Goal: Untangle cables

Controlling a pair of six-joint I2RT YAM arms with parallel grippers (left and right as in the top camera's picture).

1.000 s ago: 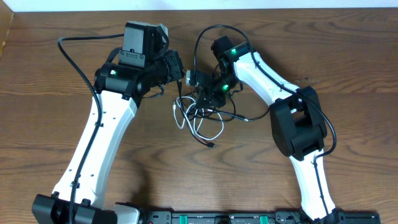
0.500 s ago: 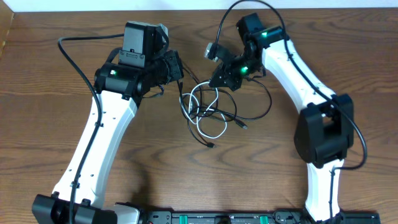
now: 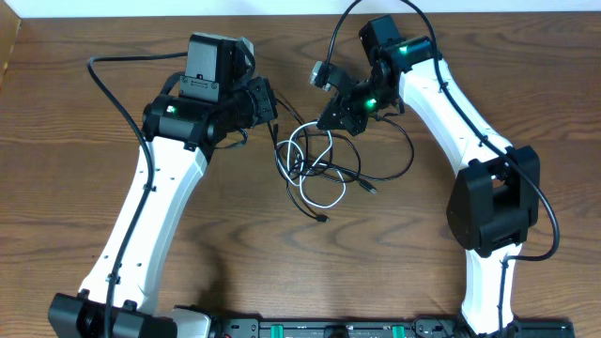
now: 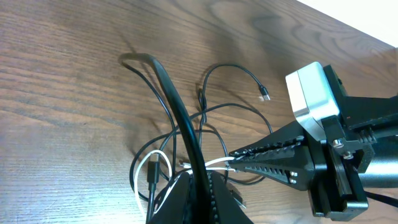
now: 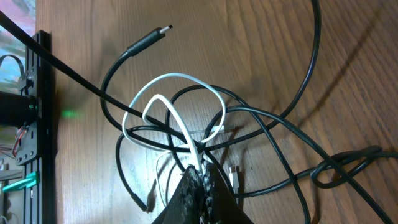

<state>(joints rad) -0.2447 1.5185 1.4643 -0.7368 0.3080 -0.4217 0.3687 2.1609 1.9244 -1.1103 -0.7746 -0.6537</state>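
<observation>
The white cable [image 3: 324, 198] still loops through the tangle. My right gripper will next pull up and away from my left gripper, then let it go.
The cables [image 3: 315, 161] lie in a tangle of black loops at the table's middle, between the two grippers. A white cable [image 3: 324, 198] loops out at the tangle's near side. My left gripper [image 3: 274, 118] sits at the tangle's left and is shut on a black cable [image 4: 168, 87] that arches up from its jaws [image 4: 199, 175]. My right gripper [image 3: 326, 123] is at the upper right of the tangle. It is shut on the white cable [image 5: 179, 76], which runs into its jaws [image 5: 199, 167]. A loose black plug [image 5: 149, 39] points away.
The right arm's own thick black wire [image 3: 343, 23] arcs over the table's far edge. The left arm's wire [image 3: 101, 77] hangs at the left. A black rail [image 3: 338, 329] runs along the front edge. A black cable loop [image 3: 409, 155] spreads toward the right arm.
My right arm has swung up and to the right with the white cable, dragging the tangle rightward and spreading the loops. My left arm has stayed in place.
</observation>
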